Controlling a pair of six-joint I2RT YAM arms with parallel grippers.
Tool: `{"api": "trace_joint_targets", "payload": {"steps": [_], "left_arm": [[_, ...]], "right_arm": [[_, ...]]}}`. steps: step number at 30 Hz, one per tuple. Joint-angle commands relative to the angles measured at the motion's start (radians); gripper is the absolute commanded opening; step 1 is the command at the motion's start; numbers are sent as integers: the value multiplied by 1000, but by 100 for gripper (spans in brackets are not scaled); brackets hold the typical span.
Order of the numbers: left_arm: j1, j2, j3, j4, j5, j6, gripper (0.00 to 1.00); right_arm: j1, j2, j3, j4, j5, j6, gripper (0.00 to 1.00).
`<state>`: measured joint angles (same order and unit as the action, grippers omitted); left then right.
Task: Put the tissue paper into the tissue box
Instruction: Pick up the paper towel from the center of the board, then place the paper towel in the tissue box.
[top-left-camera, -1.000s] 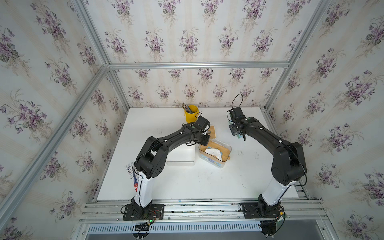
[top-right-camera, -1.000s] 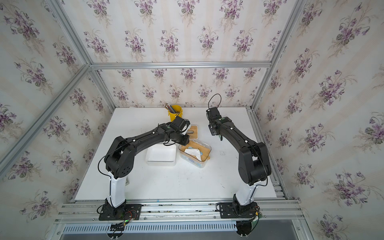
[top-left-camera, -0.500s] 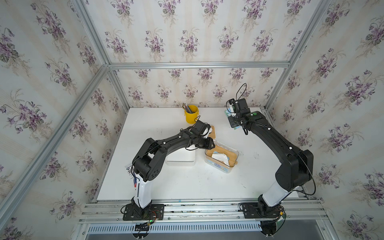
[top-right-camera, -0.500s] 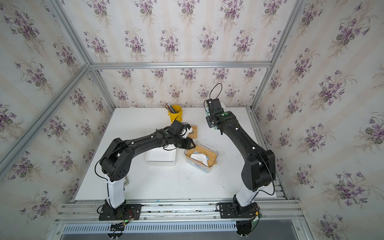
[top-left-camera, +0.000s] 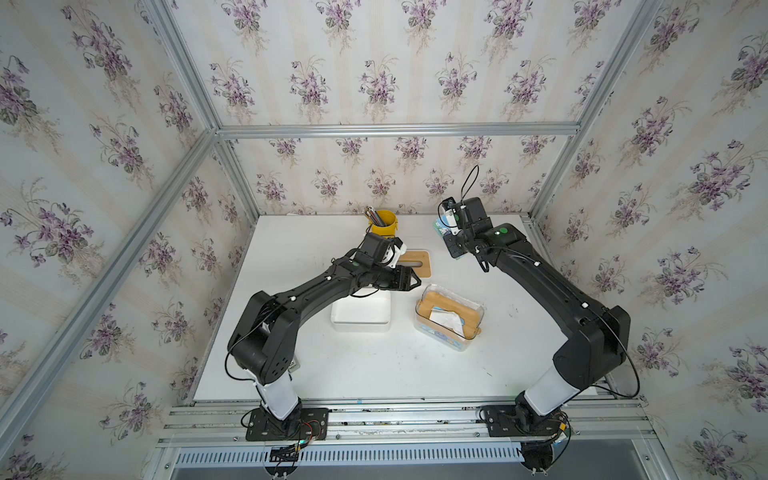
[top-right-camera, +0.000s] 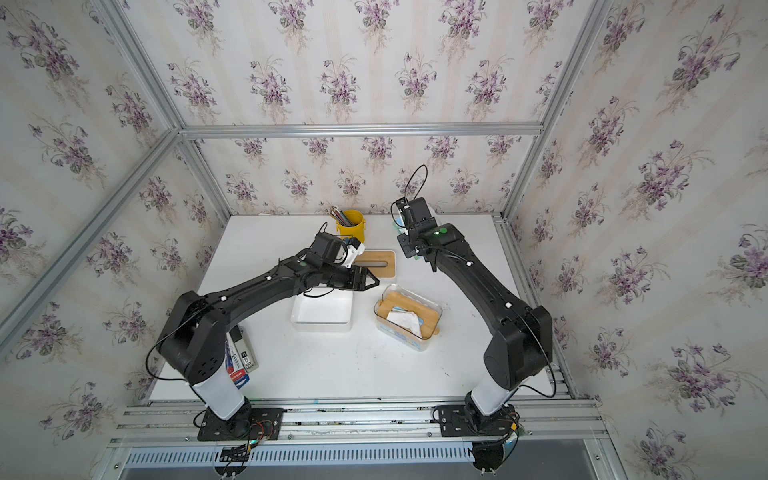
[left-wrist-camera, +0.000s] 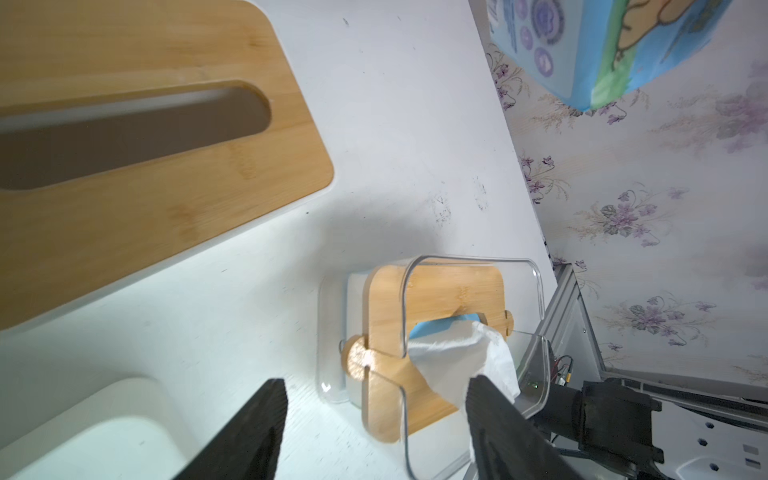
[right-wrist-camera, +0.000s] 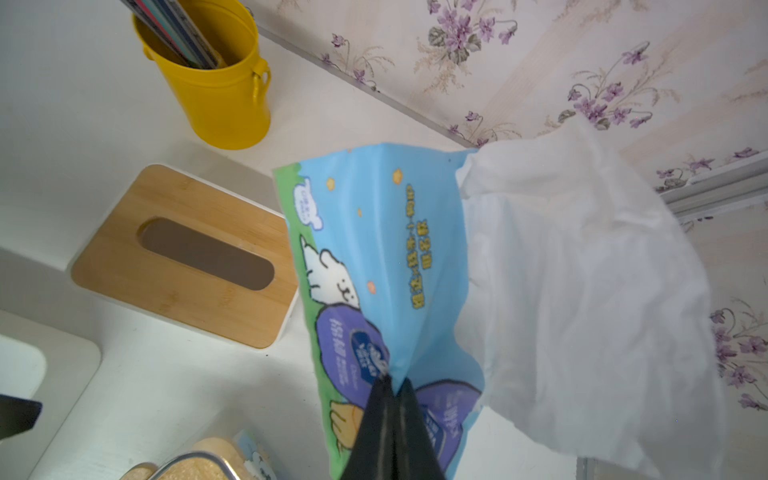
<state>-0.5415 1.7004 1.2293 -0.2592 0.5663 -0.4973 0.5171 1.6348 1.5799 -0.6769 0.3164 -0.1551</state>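
The white tissue box is empty, so next my right gripper should move back toward it and down into its open top (top-left-camera: 361, 308) (right-wrist-camera: 20, 369) to let go of the tissue paper.
My right gripper (right-wrist-camera: 392, 384) is shut on the tissue paper, a blue cartoon-printed pack (right-wrist-camera: 374, 257) with a white sheet (right-wrist-camera: 582, 291) hanging from its end. In both top views the pack (top-left-camera: 440, 226) (top-right-camera: 399, 222) hangs above the back of the table. The white tissue box (top-left-camera: 360, 316) (top-right-camera: 322, 313) stands open and empty at mid-table, with its slotted bamboo lid (top-left-camera: 413, 264) (left-wrist-camera: 145, 137) lying behind it. My left gripper (left-wrist-camera: 376, 399) (top-left-camera: 409, 281) is open over the table between the white box and a clear box, with nothing between its fingers.
A clear box (top-left-camera: 451, 318) (left-wrist-camera: 432, 332) with a wooden plate and a tissue poking out sits right of the white box. A yellow cup of pens (top-left-camera: 384, 222) (right-wrist-camera: 208, 79) stands at the back. A flat printed pack and a grey and black object (top-right-camera: 239, 361) lie at the front left edge.
My left gripper's jaws have opened wide. The clear box has slid to the right and forward. My right gripper has lifted the pack up and toward the back.
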Motion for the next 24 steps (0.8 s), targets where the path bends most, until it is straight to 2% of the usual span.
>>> {"api": "trace_joint_targets", "payload": {"steps": [1,5,10,19,24], "left_arm": [[77,-88,-68,-57,-57,60,72],[187,-193,-131,-95,-134,90,73],[310,-266,-167,-110,-175,102,73],[537,-355,-183,-94,-203,96,73],[611,-371,-184,-84,-203,92,73]], "right_arm": [[68,-16,5,22,-11,-15,0],[153,-5,16,39,-26,-27,0],[270,44,57,45,-16,-50,0],[466,149,104,47,20,-95,0],[544,209,128,44,36,-120,0]]}}
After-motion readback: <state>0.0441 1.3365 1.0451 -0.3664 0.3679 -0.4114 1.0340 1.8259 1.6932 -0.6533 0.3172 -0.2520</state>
